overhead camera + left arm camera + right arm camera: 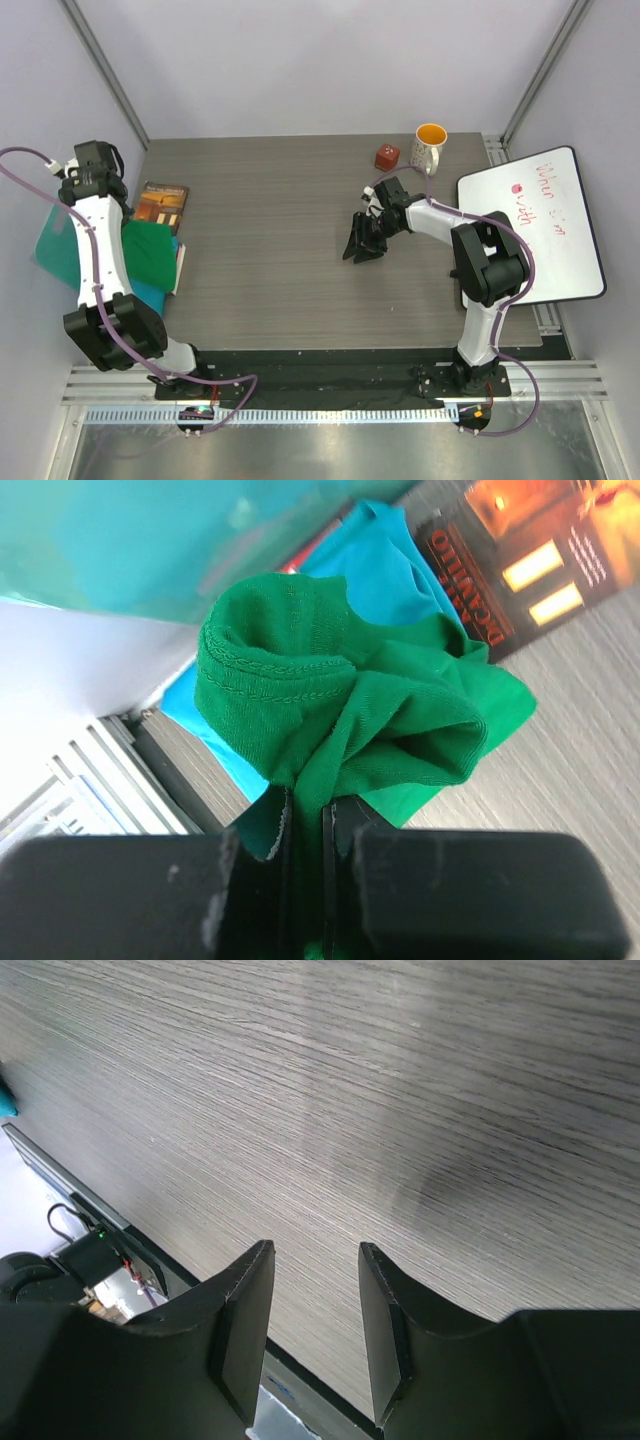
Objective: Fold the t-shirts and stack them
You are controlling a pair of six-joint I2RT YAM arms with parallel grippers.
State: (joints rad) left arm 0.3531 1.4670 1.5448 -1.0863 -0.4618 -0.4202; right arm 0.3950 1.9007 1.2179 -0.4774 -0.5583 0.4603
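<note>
My left gripper will go down and pull back slightly before it lets go of the fold, since the green t-shirt point(150, 250) already lies over the teal-blue t-shirt point(150, 293).
The bright green t-shirt point(340, 700) is bunched up, and my left gripper point(310, 815) is shut on a fold of it. Under it lies the teal-blue t-shirt point(385, 565). From above, the green t-shirt point(150, 250) rests on the teal-blue t-shirt point(150, 293) at the table's left edge, and the left arm hides the left gripper itself. My right gripper point(365, 240) hangs over the middle right of the table. In the right wrist view that gripper point(315, 1260) is open, with only bare wood between its fingers.
A book point(163, 203) lies just behind the shirts. A stiff teal board point(55, 250) leans off the table's left side. An orange-lined mug point(430, 147) and a red cube point(387, 157) stand at the back right. A whiteboard point(535, 225) overhangs the right edge.
</note>
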